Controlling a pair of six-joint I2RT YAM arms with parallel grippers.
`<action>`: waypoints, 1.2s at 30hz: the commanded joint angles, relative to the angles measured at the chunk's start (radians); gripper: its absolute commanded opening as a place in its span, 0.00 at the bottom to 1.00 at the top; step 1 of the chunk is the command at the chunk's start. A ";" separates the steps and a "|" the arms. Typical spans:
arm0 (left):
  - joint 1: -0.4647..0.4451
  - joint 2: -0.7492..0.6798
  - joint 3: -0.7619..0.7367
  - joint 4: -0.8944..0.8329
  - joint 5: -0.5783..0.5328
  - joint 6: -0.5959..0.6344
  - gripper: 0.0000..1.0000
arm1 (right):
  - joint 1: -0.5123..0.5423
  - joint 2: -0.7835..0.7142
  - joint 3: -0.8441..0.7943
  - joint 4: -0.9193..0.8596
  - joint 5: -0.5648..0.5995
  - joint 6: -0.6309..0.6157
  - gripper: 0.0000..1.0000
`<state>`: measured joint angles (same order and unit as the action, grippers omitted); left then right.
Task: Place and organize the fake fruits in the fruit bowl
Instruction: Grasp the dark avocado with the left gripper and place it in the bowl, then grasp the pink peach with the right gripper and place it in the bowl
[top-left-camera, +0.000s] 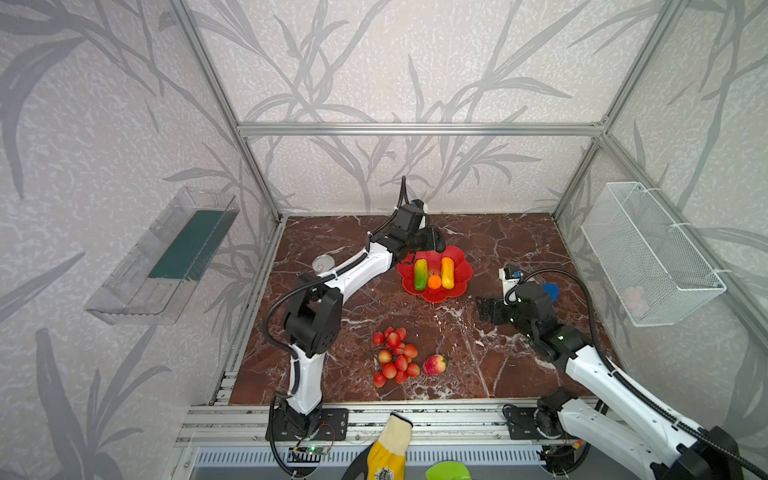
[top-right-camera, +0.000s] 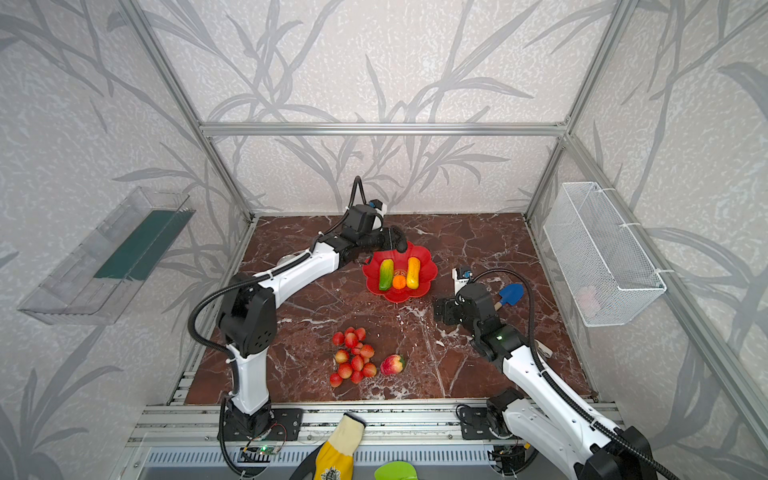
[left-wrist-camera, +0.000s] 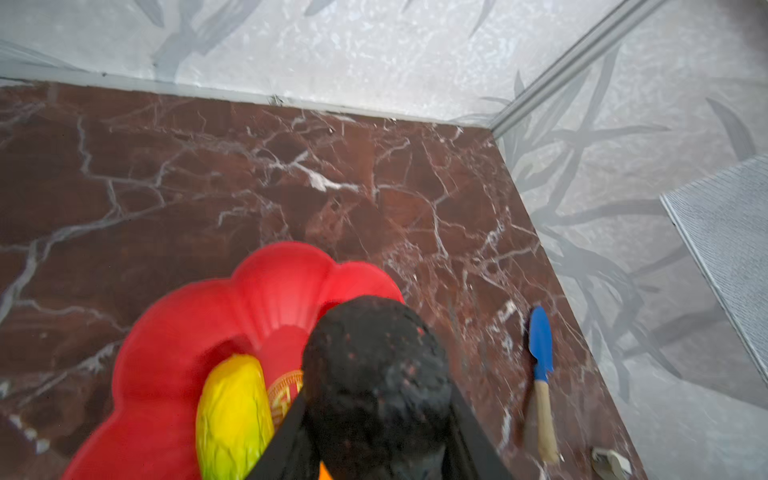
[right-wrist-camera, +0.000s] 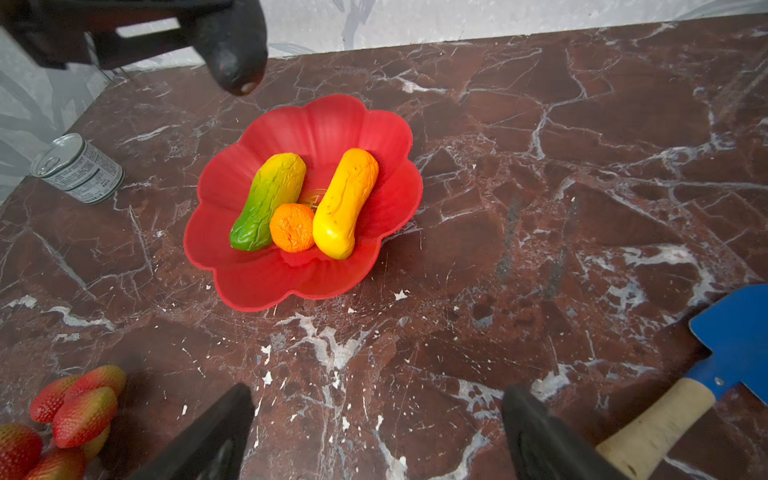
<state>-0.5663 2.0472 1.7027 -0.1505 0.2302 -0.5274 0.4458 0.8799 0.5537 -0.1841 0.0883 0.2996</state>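
My left gripper should move down into the open far part of the bowl next and let go of the dark blackish oval fruit (left-wrist-camera: 374, 374), because that bare red spot is just below the gripper.
My left gripper (top-left-camera: 430, 240) is shut on the dark blackish oval fruit (left-wrist-camera: 374, 374), which hangs just above the far rim of the red flower-shaped fruit bowl (top-left-camera: 461, 286). In the bowl lie a yellow-green oblong (right-wrist-camera: 268, 201), an orange ball (right-wrist-camera: 292, 227) and a yellow-orange oblong (right-wrist-camera: 345, 203), side by side. The cluster of red berries (top-left-camera: 395, 357) and the red-yellow apple (top-left-camera: 434, 365) rest on the marble near the front. My right gripper (right-wrist-camera: 374, 432) stands open and empty, low over the marble to the right of the bowl.
A silver tin can (right-wrist-camera: 79, 168) stands left of the bowl, behind my left arm. A blue toy shovel (right-wrist-camera: 731, 345) lies beside my right gripper. A white wire basket (top-left-camera: 648, 253) hangs on the right wall and a clear tray (top-left-camera: 166, 253) on the left wall.
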 joint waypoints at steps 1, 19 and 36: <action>-0.014 0.109 0.082 -0.039 -0.005 0.029 0.30 | 0.000 -0.030 -0.019 -0.032 -0.014 0.019 0.94; -0.005 0.126 0.082 -0.054 -0.016 0.039 0.67 | 0.002 -0.013 -0.020 -0.034 -0.067 0.013 0.93; 0.007 -0.586 -0.609 0.425 -0.387 0.122 0.84 | 0.506 0.043 -0.062 -0.070 -0.096 0.108 0.89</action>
<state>-0.5671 1.5112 1.2270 0.1589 -0.0147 -0.4236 0.8700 0.8959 0.5159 -0.2558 -0.0433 0.3489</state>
